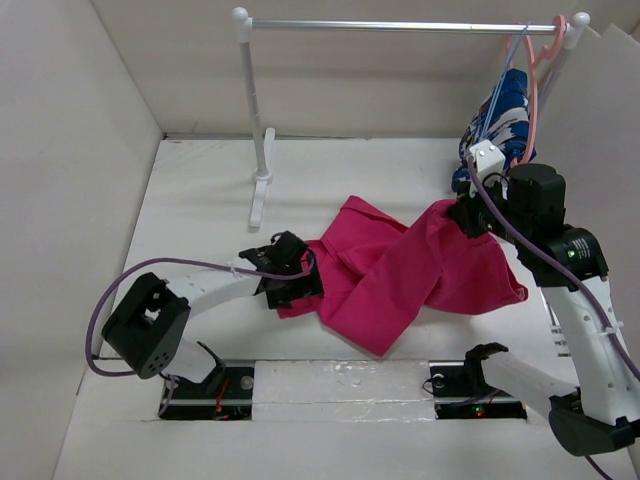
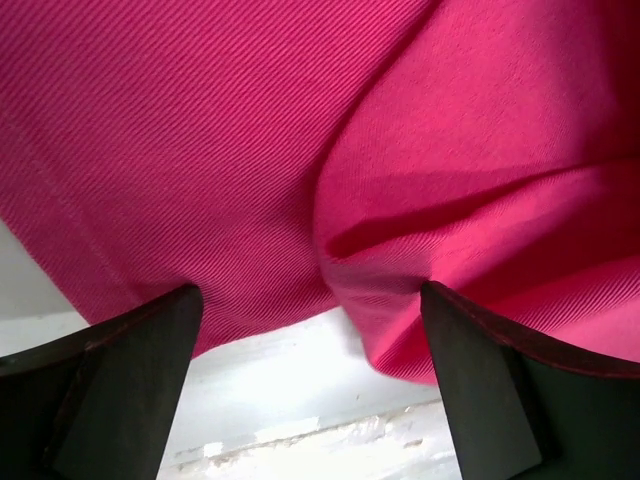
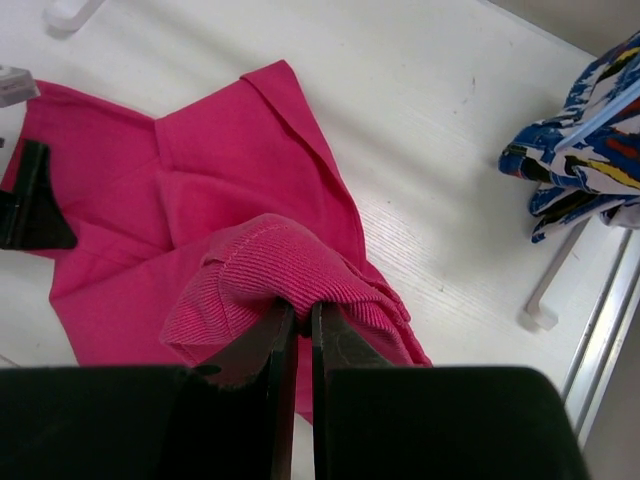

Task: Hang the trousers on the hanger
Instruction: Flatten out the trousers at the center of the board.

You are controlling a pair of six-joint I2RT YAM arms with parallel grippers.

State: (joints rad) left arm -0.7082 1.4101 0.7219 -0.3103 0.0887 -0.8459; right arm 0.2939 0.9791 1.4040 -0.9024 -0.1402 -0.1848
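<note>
My right gripper moves back and down toward the tabletop by the trousers' near corner [image 1: 405, 336] next and releases the waistband, since I hold the cloth bunched and raised.
The magenta-pink trousers [image 1: 385, 270] lie crumpled on the white table [image 1: 200, 200], and fill the left wrist view [image 2: 250, 150]. My right gripper [image 1: 463, 216] is shut on the bunched waistband of the trousers [image 3: 270, 255] and holds it raised above the table; in its wrist view the gripper [image 3: 298, 310] has its jaws pressed together on the cloth. My left gripper [image 1: 298, 284] is open at the trousers' left edge, low over the table, its gripper [image 2: 310, 296] wide with the cloth edge just ahead of the fingertips. The thin light-blue hanger [image 1: 503, 75] hangs on the rail at the far right.
A white clothes rack has a metal rail [image 1: 400, 26] across the back and a post [image 1: 256, 110] at back left. A salmon-pink hanger [image 1: 532, 100] carries a blue-and-white patterned garment [image 1: 497, 130], also in the right wrist view [image 3: 580, 150]. Walls enclose the table.
</note>
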